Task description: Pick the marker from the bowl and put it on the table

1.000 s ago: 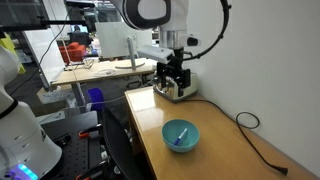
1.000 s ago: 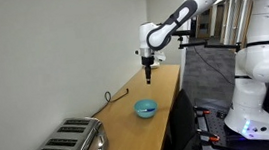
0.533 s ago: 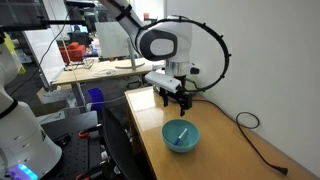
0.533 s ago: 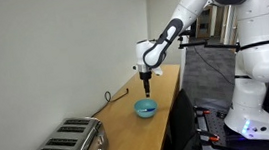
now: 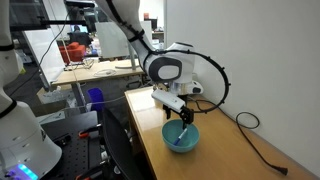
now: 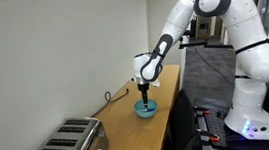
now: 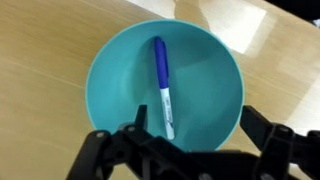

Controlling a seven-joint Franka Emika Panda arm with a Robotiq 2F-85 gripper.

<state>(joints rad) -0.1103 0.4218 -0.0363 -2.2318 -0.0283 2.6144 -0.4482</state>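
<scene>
The marker's white end [image 5: 184, 131] [image 7: 168, 118] lies below and slightly left in the wrist view, so my gripper shifts to that side and descends next until the fingers straddle it.
The marker [image 7: 162, 88], white with a blue cap end, lies inside the teal-blue bowl [image 7: 110, 70] on the light-brown wooden table [image 7: 40, 40]. In the wrist view my gripper [image 7: 194, 122] is open, its two dark fingers spread over the bowl's near rim, just above the marker's white end and not touching it. In both exterior views the gripper [image 5: 183, 118] [image 6: 145, 96] hangs straight down over the bowl [image 5: 170, 140] [image 6: 146, 109]. The marker [image 5: 182, 134] shows faintly in an exterior view.
A silver toaster [image 6: 65, 148] stands at one end of the table [image 6: 131, 136]. A black cable [image 5: 255, 135] runs along the wall side. The white wall borders the table. A cluttered desk [image 5: 100, 68] stands further back.
My arm has come down towards the bowl, moving only slightly sideways. The gripper stays open. The marker and bowl have not moved.
</scene>
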